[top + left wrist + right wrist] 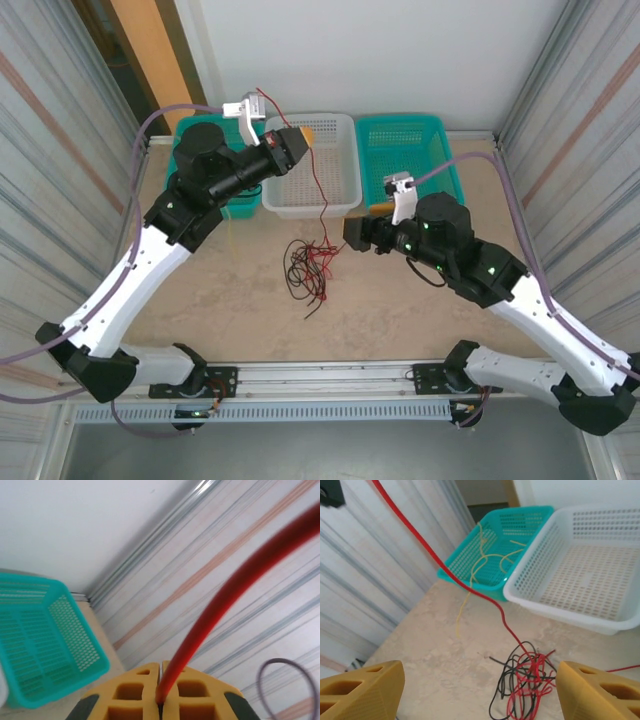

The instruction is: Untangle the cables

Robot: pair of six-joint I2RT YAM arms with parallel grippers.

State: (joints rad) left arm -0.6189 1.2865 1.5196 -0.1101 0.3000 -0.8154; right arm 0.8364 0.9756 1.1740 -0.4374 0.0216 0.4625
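Note:
The left gripper moves outward toward the white basket's far rim (304, 115) next, drawing the red cable from the tangle it still enters, then releases the cable.
A tangle of red and black cables (310, 268) lies on the table in front of the white basket (310, 212). One red cable (318, 190) rises out of it, up over the basket, to my left gripper (307, 137), which is raised there. In the left wrist view the left gripper (161, 672) is shut on this red cable (235, 580). My right gripper (480, 690) hangs open just right of the tangle (530, 680), its yellow fingers (365, 690) wide apart and holding nothing. A pale yellow cable (480, 565) droops from the left teal basket (462, 555) onto the table.
A second teal basket (400, 119) stands right of the white one. The left teal basket (190, 130) is mostly hidden under the left arm. Corrugated walls close in both sides. Lilac hoses loop off both arms.

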